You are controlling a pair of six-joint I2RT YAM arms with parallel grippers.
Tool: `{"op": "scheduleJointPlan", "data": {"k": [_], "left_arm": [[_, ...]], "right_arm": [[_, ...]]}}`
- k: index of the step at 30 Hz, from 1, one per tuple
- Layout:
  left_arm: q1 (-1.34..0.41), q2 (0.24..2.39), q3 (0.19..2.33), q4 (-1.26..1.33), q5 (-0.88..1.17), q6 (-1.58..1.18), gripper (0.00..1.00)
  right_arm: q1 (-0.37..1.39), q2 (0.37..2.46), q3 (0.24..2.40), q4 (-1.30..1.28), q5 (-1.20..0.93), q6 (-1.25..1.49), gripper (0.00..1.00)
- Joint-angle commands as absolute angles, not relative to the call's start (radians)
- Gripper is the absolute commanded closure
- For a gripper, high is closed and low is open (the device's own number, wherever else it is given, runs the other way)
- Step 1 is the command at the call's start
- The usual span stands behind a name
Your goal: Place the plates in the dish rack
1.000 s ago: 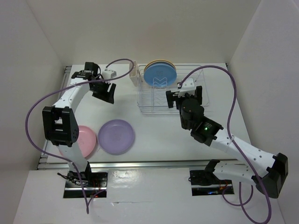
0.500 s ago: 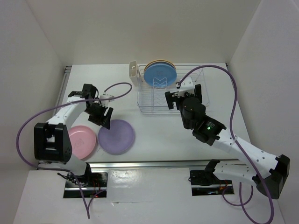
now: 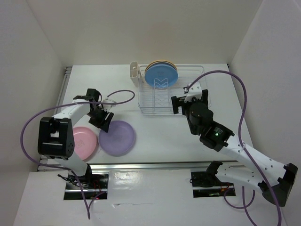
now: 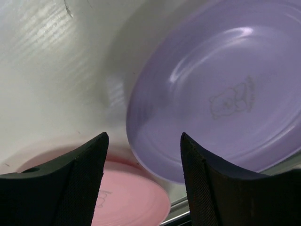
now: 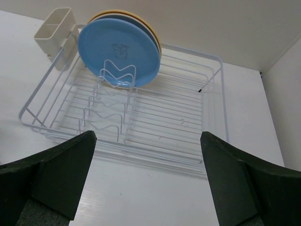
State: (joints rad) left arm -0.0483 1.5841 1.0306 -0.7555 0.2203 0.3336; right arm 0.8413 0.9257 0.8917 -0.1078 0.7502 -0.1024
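Next I should move my left gripper slightly outward, then lower to the lilac plate's rim by the pink plate (image 3: 84, 142), since its open fingers are still above it.
A lilac plate (image 3: 118, 138) lies flat at the front left, and a pink plate (image 3: 84, 142) lies beside it on the left. My left gripper (image 3: 104, 120) is low over the lilac plate's left edge and open. In the left wrist view the lilac plate (image 4: 221, 94) has its rim between the spread fingers of the left gripper (image 4: 144, 137), with the pink plate (image 4: 127, 197) below. The dish rack (image 3: 203, 75) holds a light blue plate (image 3: 161, 75) upright, with a yellow-orange plate (image 5: 141, 18) behind it. My right gripper (image 3: 189, 100) hovers open and empty at the rack's near side.
A white cutlery holder (image 3: 134, 73) hangs on the rack's left end. The rack's upright slot wires (image 5: 110, 110) in front of the blue plate (image 5: 120, 52) hold nothing. White walls close in the table on three sides. Purple cables trail from both arms.
My left arm swung from the back left of the table forward and down to the lilac plate's edge. The right gripper drew back a little from the rack toward the right.
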Motion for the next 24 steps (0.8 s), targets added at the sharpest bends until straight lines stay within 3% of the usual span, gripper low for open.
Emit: {"op": "scheduleJointPlan", "data": {"k": [1,18,22,24], "left_arm": [[-0.043,1.644,1.106,-0.732,0.199,0.357,0.31],[-0.043,1.830,1.169,-0.771,0.311,0.339,0.45],[-0.043,1.879,1.207,-0.808,0.394,0.351,0.58],[-0.043,1.899,1.229,-0.818,0.451,0.364,0.82]], "right_arm": [[0.836,0.882,0.873,-0.129,0.782,-0.074,0.00],[0.836,0.882,0.844,-0.110,0.792,-0.055,0.00],[0.836,0.882,0.844,-0.110,0.792,-0.064,0.00],[0.836,0.891,0.844,-0.110,0.792,-0.064,0.00]]}}
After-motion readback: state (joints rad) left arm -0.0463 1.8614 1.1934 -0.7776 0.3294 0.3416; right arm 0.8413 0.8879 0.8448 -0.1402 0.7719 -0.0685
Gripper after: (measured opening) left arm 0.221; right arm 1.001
